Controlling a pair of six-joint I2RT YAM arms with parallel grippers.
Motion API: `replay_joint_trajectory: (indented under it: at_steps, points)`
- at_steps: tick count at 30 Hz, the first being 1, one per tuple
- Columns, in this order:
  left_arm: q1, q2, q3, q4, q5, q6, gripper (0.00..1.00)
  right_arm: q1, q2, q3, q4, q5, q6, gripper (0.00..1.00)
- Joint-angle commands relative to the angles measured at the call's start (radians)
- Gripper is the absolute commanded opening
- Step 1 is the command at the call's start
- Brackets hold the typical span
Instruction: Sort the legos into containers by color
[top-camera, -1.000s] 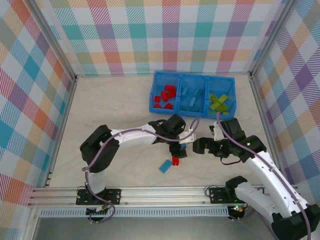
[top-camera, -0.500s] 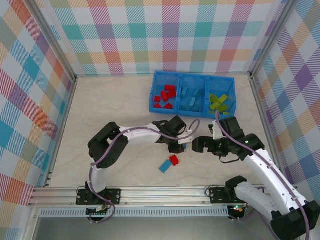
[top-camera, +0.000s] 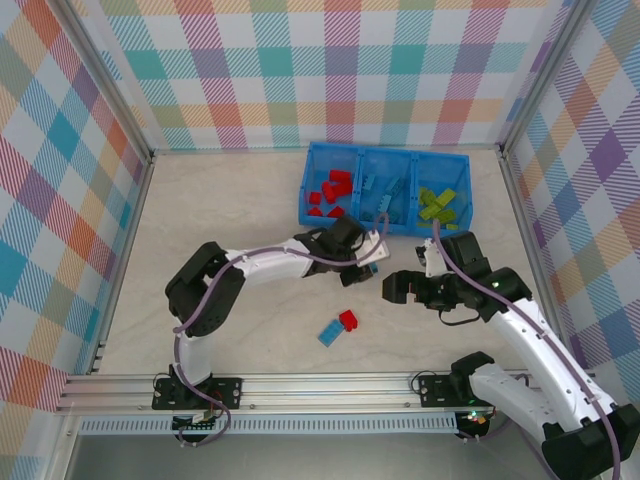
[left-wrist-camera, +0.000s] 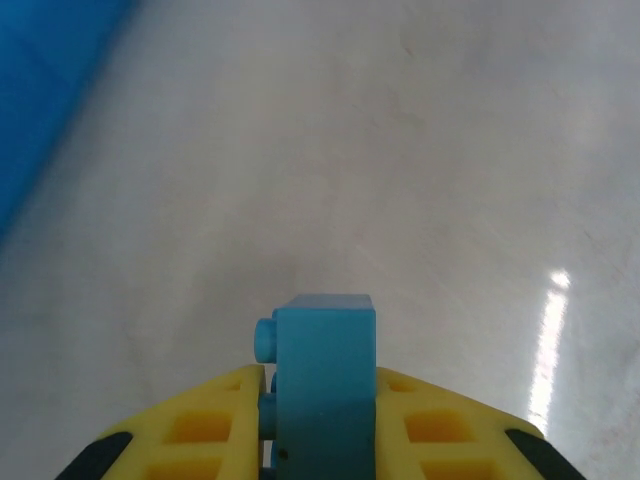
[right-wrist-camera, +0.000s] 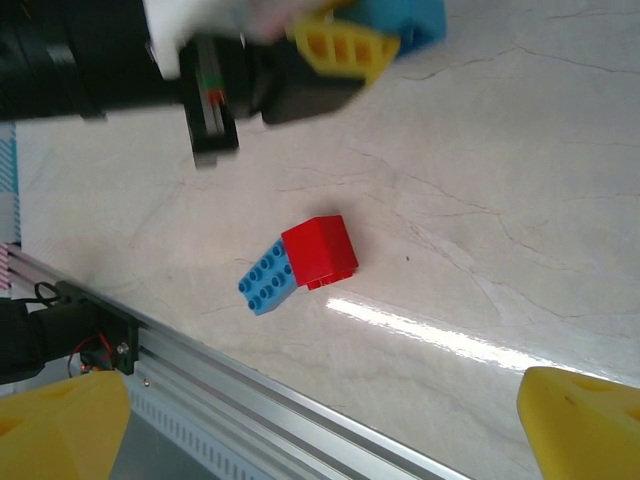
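The left gripper rises next and carries the light blue lego outward over the blue legos at the middle container (top-camera: 384, 188), which lie outward of it, then releases it.
My left gripper (top-camera: 371, 262) is shut on a light blue lego (left-wrist-camera: 325, 375), lifted off the table just in front of the blue bin (top-camera: 304, 200); the same held lego (right-wrist-camera: 408, 20) also appears at the top of the right wrist view. The containers hold red legos (top-camera: 330, 190) on the left, blue legos (top-camera: 385, 198) in the middle and green legos (top-camera: 438, 204) on the right. A red lego (top-camera: 349, 320) (right-wrist-camera: 320, 250) and a light blue lego (top-camera: 329, 332) (right-wrist-camera: 268, 278) lie touching on the table. My right gripper (top-camera: 392, 288) (right-wrist-camera: 320, 430) hangs open above them, holding nothing.
A metal rail (top-camera: 320, 385) (right-wrist-camera: 250, 400) runs along the near table edge, in front of the two loose bricks. Checked walls enclose the table on three sides. The bin's blue wall (left-wrist-camera: 40, 80) blurs into the upper left of the left wrist view.
My left gripper shut on another light blue lego, not the one beside the red one, lifted it and carried it away from me toward the bin. The right gripper barely moved.
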Motion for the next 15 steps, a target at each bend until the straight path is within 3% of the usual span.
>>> replay_joint_trajectory:
  at_steps: [1,10,15]
  points:
    - [0.034,-0.021,0.133,0.105,-0.058,-0.069,0.17,0.01,0.016,0.021,0.016,-0.041,-0.023,0.99]
    - [0.071,0.344,0.677,0.029,-0.254,-0.131,0.17,0.056,0.037,-0.017,0.092,-0.029,-0.004,1.0]
    - [0.087,0.493,0.863,-0.002,-0.289,-0.144,0.2,0.056,0.031,-0.027,0.092,-0.016,-0.004,1.0]
